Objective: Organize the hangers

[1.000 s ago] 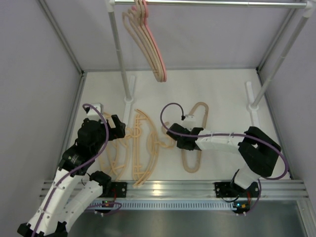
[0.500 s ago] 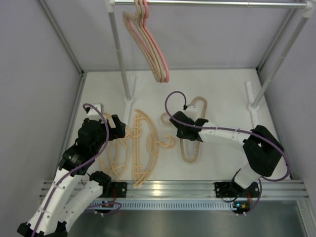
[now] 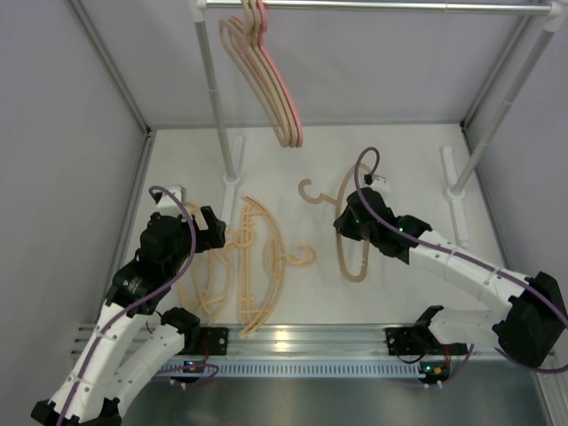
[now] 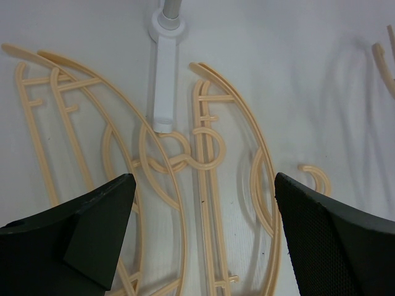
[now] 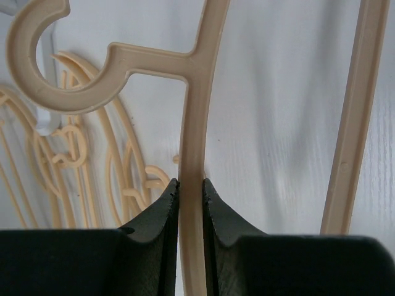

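Note:
The beige hanger goes up and outward in my right gripper next for release on the bar beside the pink one, as that spot is above and outward of my gripper.
My right gripper is shut on a plain beige hanger, gripping its arm just below the hook; it holds it lifted over the table's middle. In the right wrist view my gripper clamps the beige bar. Several peach-tan crossbar hangers lie flat at left; they also show in the left wrist view. My left gripper hovers open and empty above them. Several beige hangers and a pink one hang on the rail.
The rail rests on two poles, the left pole with a white foot and the right pole with a white foot. Grey walls close in both sides and the back.
My right gripper has lifted the beige hanger and carried it right and toward the back; the arm's elbow has swung out to the right, still sharply bent. The hung hangers sway slightly. The left arm has not moved.

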{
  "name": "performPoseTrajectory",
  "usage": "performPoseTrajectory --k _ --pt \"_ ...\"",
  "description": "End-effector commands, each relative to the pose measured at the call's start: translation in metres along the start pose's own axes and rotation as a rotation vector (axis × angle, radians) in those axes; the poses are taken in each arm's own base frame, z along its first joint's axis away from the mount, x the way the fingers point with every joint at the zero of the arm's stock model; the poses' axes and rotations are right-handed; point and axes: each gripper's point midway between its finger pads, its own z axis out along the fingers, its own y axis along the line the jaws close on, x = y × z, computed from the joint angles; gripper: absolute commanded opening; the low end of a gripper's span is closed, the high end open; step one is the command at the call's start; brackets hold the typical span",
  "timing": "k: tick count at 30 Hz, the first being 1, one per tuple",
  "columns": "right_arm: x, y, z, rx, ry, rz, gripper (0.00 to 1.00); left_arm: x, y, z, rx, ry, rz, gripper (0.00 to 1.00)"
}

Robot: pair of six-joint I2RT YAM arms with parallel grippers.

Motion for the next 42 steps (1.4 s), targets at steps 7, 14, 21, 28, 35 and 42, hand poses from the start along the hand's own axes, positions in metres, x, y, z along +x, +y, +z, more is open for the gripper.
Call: performPoseTrajectory --k 7,14,21,28,35,42 --pt "-0.056 0.026 -0.035 -0.200 -0.096 0.117 0.00 -0.004 0.000 0.000 -0.004 -0.019 -0.010 0.98" --pt "-0.091 0.049 -0.058 -0.353 -0.113 0.174 0.00 -0.004 0.000 0.000 -0.004 -0.019 -0.010 0.98" --pt "-0.130 0.080 -0.085 -0.497 -0.136 0.207 0.00 -0.005 0.000 0.000 -0.008 -0.021 -0.010 0.98" --pt "-0.175 0.088 -0.110 -0.574 -0.208 0.251 0.00 -0.005 0.000 0.000 -0.008 -0.022 -0.012 0.98" --pt "-0.203 0.120 -0.134 -0.739 -0.208 0.262 0.00 -0.004 0.000 0.001 -0.009 -0.020 -0.010 0.98" --pt "-0.226 0.154 -0.161 -0.898 -0.205 0.268 0.00 -0.005 0.000 0.001 -0.011 -0.019 -0.010 0.98"
